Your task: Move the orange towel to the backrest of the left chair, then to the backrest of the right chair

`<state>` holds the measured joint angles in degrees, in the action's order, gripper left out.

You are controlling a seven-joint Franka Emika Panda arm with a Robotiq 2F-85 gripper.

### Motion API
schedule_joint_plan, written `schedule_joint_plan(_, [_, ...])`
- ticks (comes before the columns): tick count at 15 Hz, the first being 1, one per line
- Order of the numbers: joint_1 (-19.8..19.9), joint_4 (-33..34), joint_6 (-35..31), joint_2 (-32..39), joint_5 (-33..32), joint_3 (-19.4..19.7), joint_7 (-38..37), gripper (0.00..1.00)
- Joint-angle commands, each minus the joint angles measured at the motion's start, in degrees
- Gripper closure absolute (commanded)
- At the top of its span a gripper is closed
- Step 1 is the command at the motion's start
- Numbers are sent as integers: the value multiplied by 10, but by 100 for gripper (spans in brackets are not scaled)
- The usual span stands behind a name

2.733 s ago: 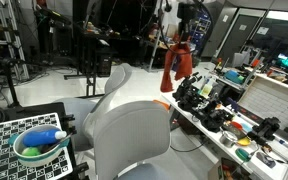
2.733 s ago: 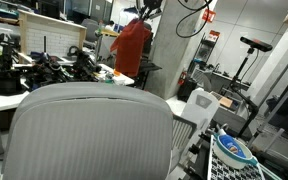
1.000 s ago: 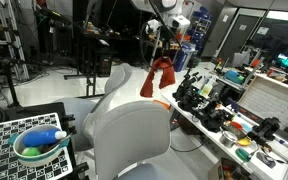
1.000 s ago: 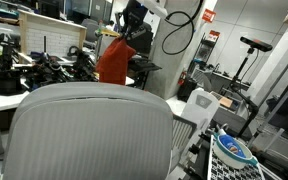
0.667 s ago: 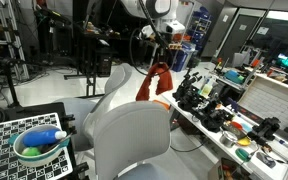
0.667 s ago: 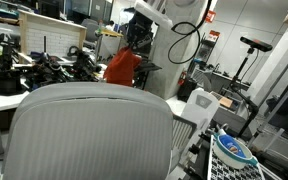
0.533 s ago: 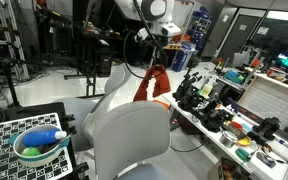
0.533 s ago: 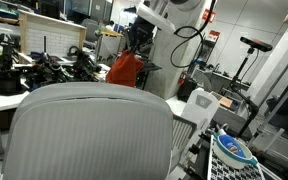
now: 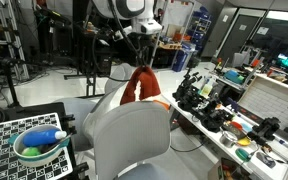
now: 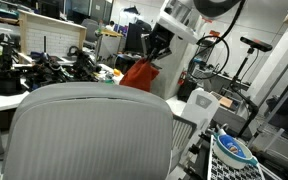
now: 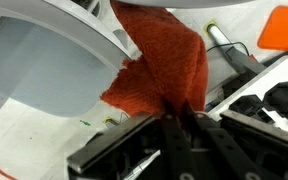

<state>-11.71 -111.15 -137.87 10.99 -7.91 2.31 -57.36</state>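
The towel dangles beside the grey backrest's top edge [image 9: 134,107] [image 11: 96,36], so my gripper moves toward the left in the wrist view next, over that edge, and lowers to release.
The orange towel [image 9: 140,86] hangs from my gripper [image 9: 137,62], which is shut on its top edge. In both exterior views it dangles by the near grey chair, and its lower end looks close to the top of that chair's backrest [image 9: 112,82]. The towel also shows behind the near chair [image 10: 89,125] in an exterior view [image 10: 140,71]. In the wrist view the towel [image 11: 162,62] hangs from my fingers [image 11: 182,112] beside a grey chair backrest [image 11: 44,60] at the left.
A cluttered workbench with black tools [image 9: 209,105] stands next to the chairs. A white bowl with a blue bottle [image 9: 39,145] sits on a checkerboard stand. The far chair [image 10: 199,107] stands by the near chair. Another bench with tools [image 10: 34,75] is behind.
My arm has carried the towel down and sideways from high above the workbench toward the far chair's backrest. The grip on the towel is unchanged.
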Motion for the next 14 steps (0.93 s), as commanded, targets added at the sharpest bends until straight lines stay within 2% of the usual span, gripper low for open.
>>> schedule_joint_plan(1, [15,-144,-34,-131,-43,-5,-42,98])
schedule_joint_plan(4, [48,-212,-42,-194,-58,-14,-45,96])
schedule_joint_plan(7, [90,-232,-50,-211,-58,-13,-27,95])
schedule_joint_plan(11, [136,-193,-77,-160,-45,-4,15,95])
schedule_joint_plan(14, [146,-168,-94,-121,-50,-11,16,95])
